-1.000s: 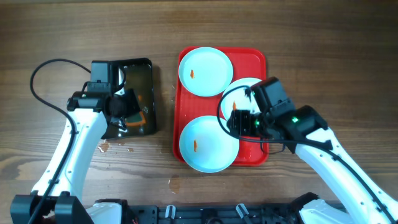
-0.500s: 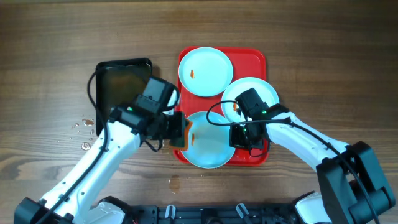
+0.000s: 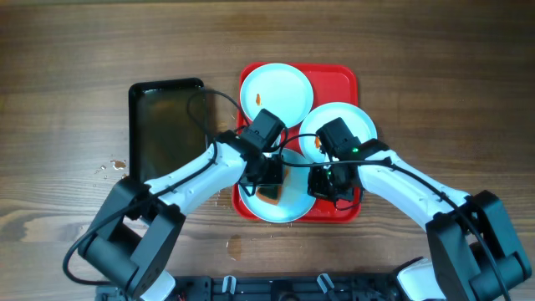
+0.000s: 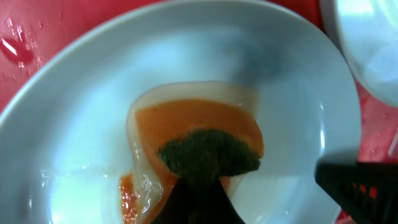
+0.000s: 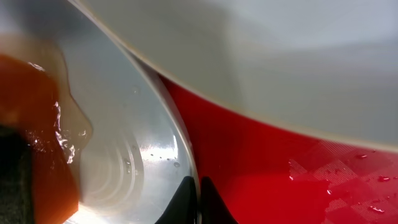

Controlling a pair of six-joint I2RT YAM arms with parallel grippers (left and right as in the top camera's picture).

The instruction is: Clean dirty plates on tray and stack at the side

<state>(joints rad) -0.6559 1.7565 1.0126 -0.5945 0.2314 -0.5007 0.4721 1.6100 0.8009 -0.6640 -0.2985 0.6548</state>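
Observation:
My left gripper will next lift, move over the black tray [image 3: 161, 155], to its left in the overhead view, and release the sponge from above, as water stands there.
Three pale dirty plates lie on the red tray [image 3: 347, 79]: a back plate [image 3: 276, 96] with an orange smear, a right plate [image 3: 349, 124] and a front plate [image 3: 288, 211]. My left gripper [image 3: 269, 186] is shut on an orange-and-green sponge [image 4: 208, 152] and presses it into the front plate [image 4: 74, 124], amid a puddle of orange-tinted water [image 4: 186, 118]. My right gripper [image 5: 198, 199] is shut on that plate's right rim [image 5: 180, 143], one finger inside and one over the tray [image 5: 261, 180]. The right plate [image 5: 280, 62] overhangs it.
A black tray of water [image 3: 167, 125] stands left of the red tray. Water drops [image 3: 113, 167] lie on the wood to its left, and more drops [image 3: 236, 247] lie near the front edge. Both arms reach in over the red tray from its left and right sides.
My left arm has swung from the black tray to the front plate, carrying the sponge. My right gripper dropped to the plate's rim and shut on it, then held still.

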